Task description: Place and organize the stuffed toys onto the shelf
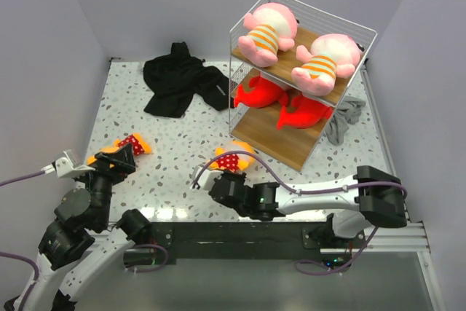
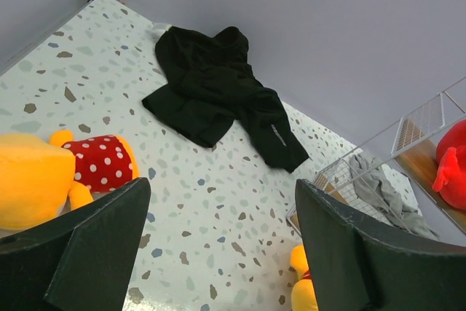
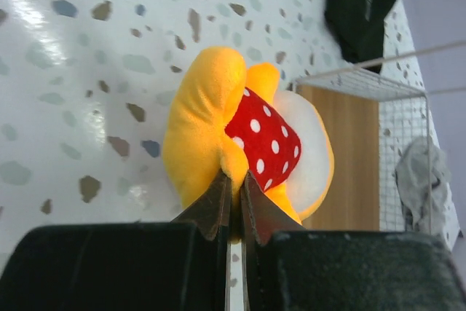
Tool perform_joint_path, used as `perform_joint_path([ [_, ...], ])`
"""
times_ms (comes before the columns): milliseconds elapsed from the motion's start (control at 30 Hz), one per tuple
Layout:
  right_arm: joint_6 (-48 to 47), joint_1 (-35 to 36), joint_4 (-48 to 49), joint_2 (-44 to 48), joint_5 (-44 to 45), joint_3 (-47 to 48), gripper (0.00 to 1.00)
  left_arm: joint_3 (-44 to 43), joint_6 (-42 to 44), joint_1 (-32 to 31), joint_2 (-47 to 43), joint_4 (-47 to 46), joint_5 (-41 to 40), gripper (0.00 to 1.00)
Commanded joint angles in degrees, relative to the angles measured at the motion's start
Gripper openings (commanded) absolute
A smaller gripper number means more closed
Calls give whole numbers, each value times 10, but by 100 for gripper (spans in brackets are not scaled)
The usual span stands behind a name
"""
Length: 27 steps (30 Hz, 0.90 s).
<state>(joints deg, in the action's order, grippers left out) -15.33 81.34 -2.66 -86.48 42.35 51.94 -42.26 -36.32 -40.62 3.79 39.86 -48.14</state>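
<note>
I should carry the toy outward with my right gripper, over the bottom board's bare end [image 1: 252,123] [image 3: 333,116] by the black garment, and let go of the toy there, because that end is farther outward.
The white wire shelf [image 1: 240,56] stands at the back right. Two pink toys [image 1: 266,34] [image 1: 326,61] lie on its top board and two red toys [image 1: 256,94] [image 1: 302,112] on the middle board. One orange-yellow toy with a red polka-dot bib [image 1: 231,158] hangs off the table by the shelf; my right gripper [image 1: 222,178] is shut on a fold of its plush [image 3: 237,172]. The other orange-yellow toy [image 1: 125,146] lies at the left, and shows at the left of the left wrist view [image 2: 51,176]. My left gripper [image 1: 116,159] hangs open and empty right beside it.
A black garment [image 1: 180,79] lies at the back of the speckled table, left of the shelf. A grey cloth [image 1: 344,120] lies against the shelf's right side. Grey walls close in the table on three sides.
</note>
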Motion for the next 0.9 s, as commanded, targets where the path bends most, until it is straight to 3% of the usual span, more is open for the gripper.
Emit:
perform_joint_path([
  [0, 10, -40, -24, 47, 94, -41, 0, 3, 17, -1, -6, -29, 5, 86],
  [233, -126, -104, 100, 108, 68, -98, 0, 4, 13, -1, -20, -27, 1, 86],
  [867, -202, -102, 74, 145, 67, -41, 0, 4, 12, -1, -21, -25, 1, 86],
])
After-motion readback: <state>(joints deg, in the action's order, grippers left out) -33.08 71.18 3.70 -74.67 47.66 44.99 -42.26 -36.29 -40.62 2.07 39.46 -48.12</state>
